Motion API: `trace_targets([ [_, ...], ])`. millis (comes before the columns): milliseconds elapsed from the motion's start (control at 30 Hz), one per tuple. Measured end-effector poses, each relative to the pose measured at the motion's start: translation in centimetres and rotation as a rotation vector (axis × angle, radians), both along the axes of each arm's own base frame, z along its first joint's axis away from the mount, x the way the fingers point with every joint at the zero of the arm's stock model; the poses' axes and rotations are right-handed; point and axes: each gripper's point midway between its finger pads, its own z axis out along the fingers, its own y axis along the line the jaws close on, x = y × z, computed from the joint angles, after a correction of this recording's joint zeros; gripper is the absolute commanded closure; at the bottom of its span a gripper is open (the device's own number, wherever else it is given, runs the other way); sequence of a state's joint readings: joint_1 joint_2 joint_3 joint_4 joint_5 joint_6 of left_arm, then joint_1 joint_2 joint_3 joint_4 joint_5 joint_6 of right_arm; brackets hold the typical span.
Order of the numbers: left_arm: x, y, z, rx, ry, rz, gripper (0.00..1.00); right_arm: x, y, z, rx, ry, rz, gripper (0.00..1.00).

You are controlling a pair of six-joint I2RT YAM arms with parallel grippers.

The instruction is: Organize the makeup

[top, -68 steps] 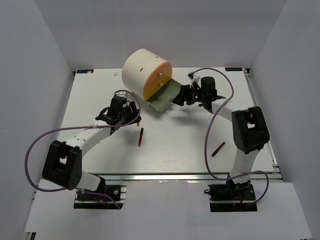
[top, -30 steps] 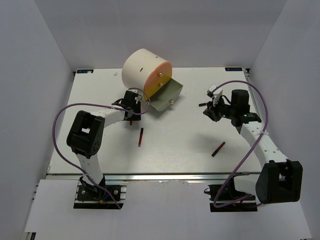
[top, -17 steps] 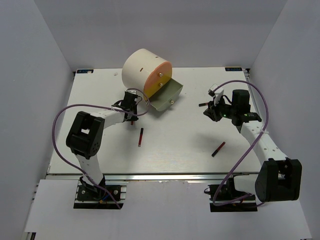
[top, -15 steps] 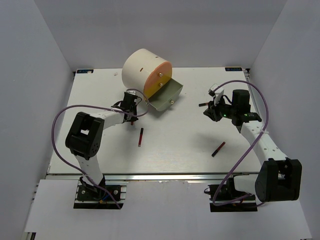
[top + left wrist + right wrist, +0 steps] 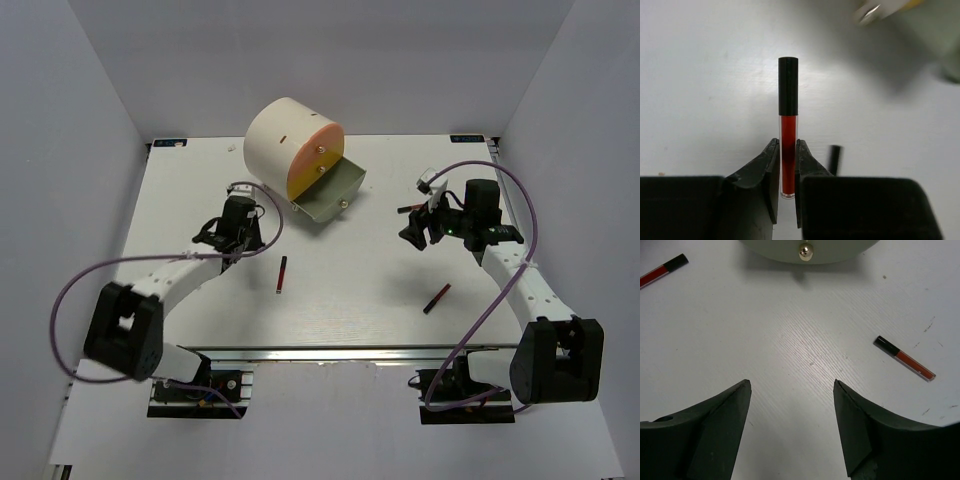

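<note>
My left gripper moves up and to the right in the top view over the open drawer [image 5: 330, 195] next. It then releases the makeup stick, since the drawer's bottom is clear.
My left gripper [image 5: 786, 145] is shut on a makeup stick [image 5: 788, 90] with a dark-red tube and a black cap. It is held low over the table, left of the open drawer [image 5: 330, 195]. In the top view the left gripper [image 5: 248, 232] hides it. A dark stub [image 5: 834, 159] shows beside the right finger. My right gripper [image 5: 791, 382] is open and empty, facing the drawer; in the top view it [image 5: 412, 232] is right of the drawer. Loose sticks lie on the table at mid-left [image 5: 282, 274], near right [image 5: 436, 298], and close to my right gripper [image 5: 905, 358].
The big cream cylindrical box [image 5: 285, 140] with an orange-yellow front stands at the back centre, its lower drawer pulled out with a brass knob [image 5: 805, 251]. Another stick [image 5: 662, 270] shows at the right wrist view's upper left. White walls enclose the table [image 5: 180, 190].
My left gripper has barely moved, and the stick that lay beside it no longer shows on the table. My right gripper has shifted right, away from the drawer.
</note>
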State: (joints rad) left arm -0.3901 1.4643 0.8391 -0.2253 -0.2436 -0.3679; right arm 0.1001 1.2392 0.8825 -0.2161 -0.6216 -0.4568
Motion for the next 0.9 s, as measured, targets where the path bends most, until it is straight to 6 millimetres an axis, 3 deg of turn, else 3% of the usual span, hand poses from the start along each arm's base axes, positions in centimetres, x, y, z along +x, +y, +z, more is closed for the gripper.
trace_targets([
  [100, -0.2, -2.3, 7.5, -0.117, -0.211, -0.072, 1.0, -0.2, 0.3, 0.1, 0.007, -0.006, 0.026, 0.39],
  [200, -1.4, -5.0, 14.2, -0.219, -0.397, -0.175, 1.0, -0.6, 0.6, 0.1, 0.009, -0.011, 0.064, 0.62],
  [233, -1.8, -5.9, 15.7, -0.242, -0.437, -0.216, 1.0, -0.8, 0.7, 0.0, 0.009, -0.01, 0.076, 0.67],
  [267, -2.1, -6.6, 16.8, -0.256, -0.463, -0.248, 1.0, -1.0, 0.8, 0.0, 0.011, -0.008, 0.087, 0.79],
  [333, -2.0, -8.1, 18.1, -0.265, -0.487, -0.313, 1.0, -1.4, 0.9, -0.1, 0.015, -0.005, 0.112, 0.91],
  [367, -1.7, -8.9, 18.4, -0.263, -0.492, -0.344, 1.0, -1.6, 1.0, -0.1, 0.018, 0.0, 0.122, 1.0],
  [600, 3.6, -15.1, 17.8, -0.162, -0.473, -0.539, 1.0, -2.1, 1.2, -0.3, 0.019, 0.008, 0.158, 1.0],
  [733, 6.4, -17.2, 15.4, -0.083, -0.446, -0.596, 1.0, -2.3, 1.0, -0.6, 0.005, 0.01, 0.165, 0.94],
  [900, 8.2, -18.4, 12.0, 0.0, -0.398, -0.646, 0.97, -2.5, 0.5, -0.9, -0.009, 0.015, 0.16, 0.86],
])
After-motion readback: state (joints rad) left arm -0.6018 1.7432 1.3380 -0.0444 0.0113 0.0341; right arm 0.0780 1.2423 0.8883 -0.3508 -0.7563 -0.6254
